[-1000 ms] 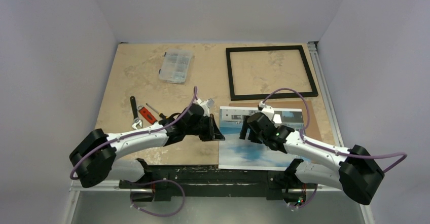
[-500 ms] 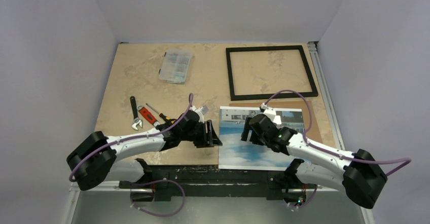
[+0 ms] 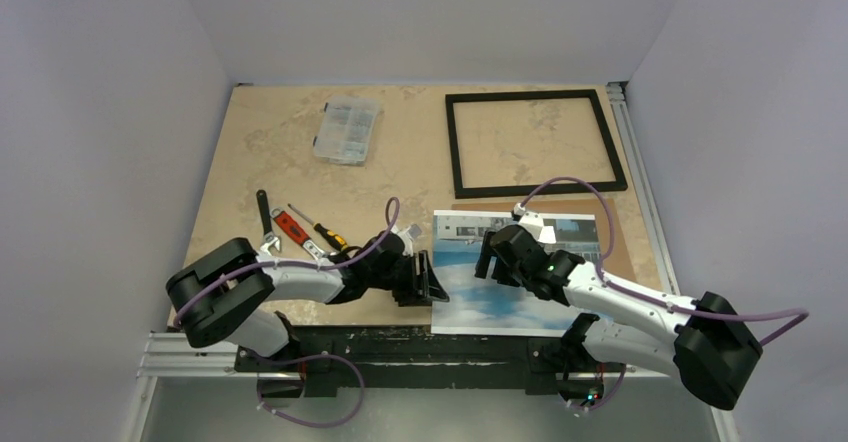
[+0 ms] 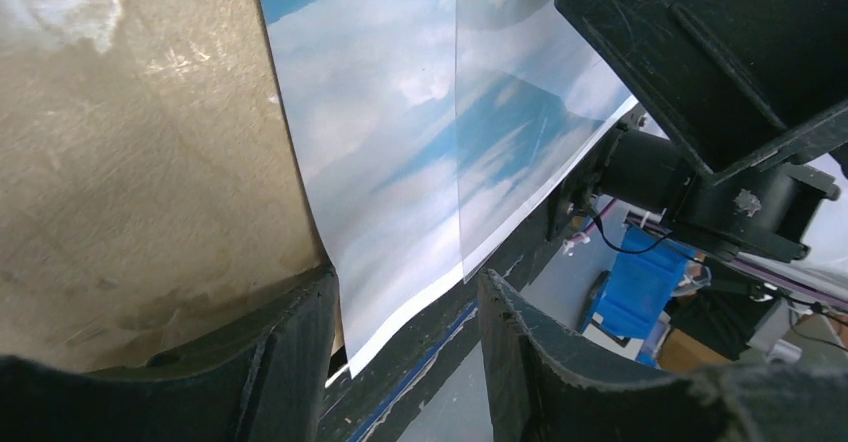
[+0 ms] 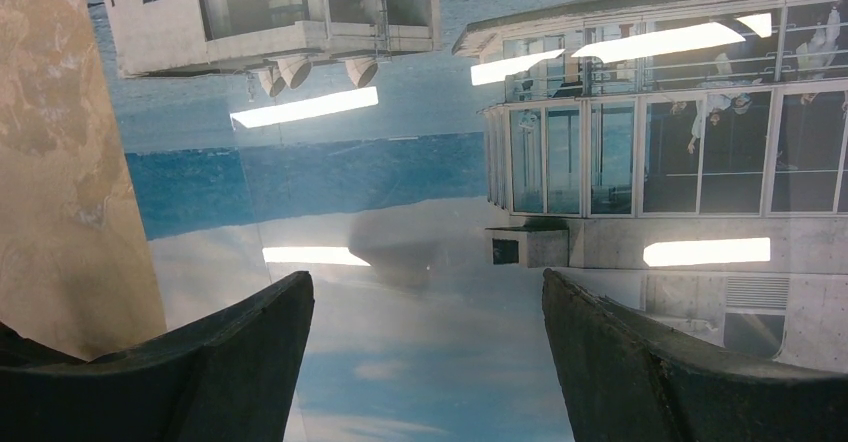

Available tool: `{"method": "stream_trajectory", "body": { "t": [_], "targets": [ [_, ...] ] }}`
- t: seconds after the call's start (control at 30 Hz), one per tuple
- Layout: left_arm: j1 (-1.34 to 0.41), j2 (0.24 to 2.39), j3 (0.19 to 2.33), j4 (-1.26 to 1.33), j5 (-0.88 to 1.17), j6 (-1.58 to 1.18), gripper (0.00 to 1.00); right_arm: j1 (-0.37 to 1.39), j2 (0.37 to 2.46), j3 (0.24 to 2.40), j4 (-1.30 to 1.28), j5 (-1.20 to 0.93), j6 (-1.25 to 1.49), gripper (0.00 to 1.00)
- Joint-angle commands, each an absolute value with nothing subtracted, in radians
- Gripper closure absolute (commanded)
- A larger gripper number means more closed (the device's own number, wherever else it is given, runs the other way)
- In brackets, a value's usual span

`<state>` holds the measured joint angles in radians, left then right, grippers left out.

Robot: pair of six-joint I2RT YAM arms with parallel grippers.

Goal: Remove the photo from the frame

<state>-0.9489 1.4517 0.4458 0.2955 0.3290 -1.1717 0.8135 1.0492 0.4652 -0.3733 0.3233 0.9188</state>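
The left gripper eases farther in onto the photo's near corner (image 3: 435, 330) (image 4: 366, 345) next and closes on it, since that corner juts past the table edge between its fingers.
The photo (image 3: 500, 297), a white building under blue sky, lies flat at the table's front edge, outside the frame. The frame (image 3: 535, 187) is thin, black and empty, and lies at the back right. My left gripper (image 3: 428, 280) is open at the photo's near left corner. In the left wrist view that corner (image 4: 385, 292) juts past the table edge between the left gripper's (image 4: 405, 357) fingers, untouched. A clear sheet (image 4: 520, 92) overlaps the photo. My right gripper (image 3: 488, 254) hovers wide open over the photo (image 5: 420, 262), its fingertips (image 5: 250, 342) holding nothing.
A brown backing panel (image 3: 620, 242) shows from under the photo's right side. A clear parts box (image 3: 347, 130) sits at the back left. A wrench (image 3: 265, 224), a red tool (image 3: 291, 227) and a screwdriver (image 3: 328, 234) lie beyond my left arm.
My left gripper has opened and come down to the photo's near left corner. It has slid toward the table's front edge, with its arm drawn back. The right arm has barely moved.
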Motion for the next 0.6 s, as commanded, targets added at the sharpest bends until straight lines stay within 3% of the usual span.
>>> {"method": "stream_trajectory", "body": {
  "t": [0.0, 0.33, 0.57],
  "targets": [
    [-0.956, 1.505, 0.422, 0.450, 0.369, -1.231, 0.48, 0.817, 1.075, 0.457, -0.380, 0.310, 0.934, 0.18],
    [-0.956, 1.469, 0.400, 0.583, 0.381, -1.272, 0.50, 0.816, 1.090, 0.463, -0.383, 0.314, 0.928, 0.18],
    [-0.951, 1.604, 0.397, 0.773, 0.419, -1.365, 0.56, 0.816, 1.097, 0.472, -0.387, 0.314, 0.924, 0.18]
  ]
}}
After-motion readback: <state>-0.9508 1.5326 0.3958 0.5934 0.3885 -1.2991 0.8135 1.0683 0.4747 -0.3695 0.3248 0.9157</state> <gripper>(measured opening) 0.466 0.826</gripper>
